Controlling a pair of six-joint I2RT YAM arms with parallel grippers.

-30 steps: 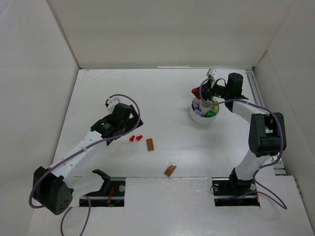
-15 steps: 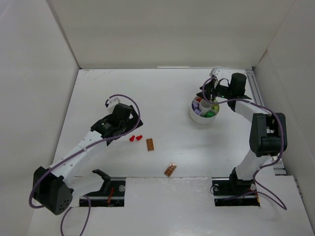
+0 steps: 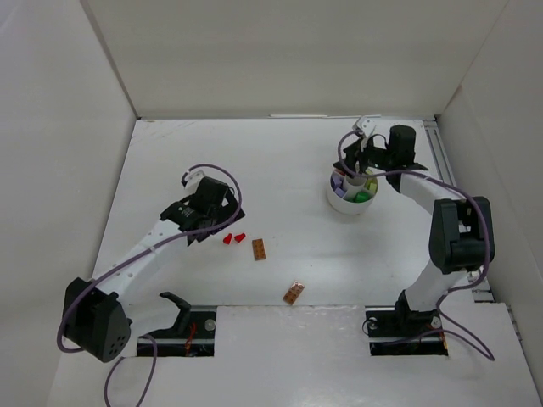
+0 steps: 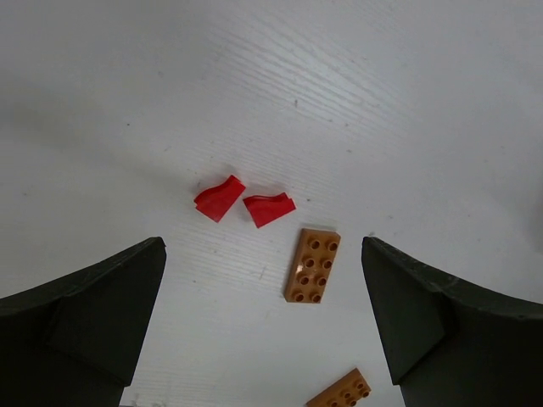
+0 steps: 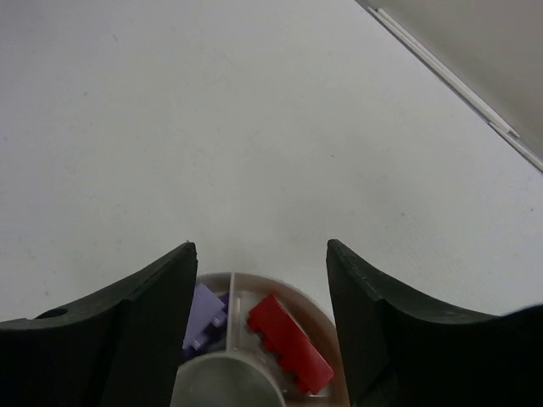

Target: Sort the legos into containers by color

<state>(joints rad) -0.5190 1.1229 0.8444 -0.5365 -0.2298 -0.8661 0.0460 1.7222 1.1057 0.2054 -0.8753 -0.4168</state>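
Observation:
I will lower my left gripper next and turn its open fingers to go on both sides of the red lego farther from the orange bricks, because that one lego is below it.
Two red legos point(image 4: 219, 197) point(image 4: 270, 209) lie side by side on the table, with an orange brick point(image 4: 312, 265) to their right. A second orange brick point(image 4: 341, 393) lies nearer. My left gripper point(image 4: 263, 246) hangs open above them, holding nothing. It appears in the top view point(image 3: 221, 222) just left of the red pair point(image 3: 233, 239). My right gripper point(image 5: 260, 246) stands open over the round white dish point(image 5: 319, 315). A red brick point(image 5: 288, 343) lies in one compartment and a purple one point(image 5: 204, 314) in the compartment to its left.
Seen from above, the dish point(image 3: 346, 205) also holds green point(image 3: 365, 197) and pale yellow point(image 3: 371, 182) pieces. The orange bricks point(image 3: 259, 249) point(image 3: 293, 293) lie between the arms. White walls close in the table on three sides, and a rail point(image 3: 437, 148) runs beside the right arm.
My right gripper opened over the dish and let go of the red brick, which now lies in a compartment. The left arm shifted slightly, with its gripper still open.

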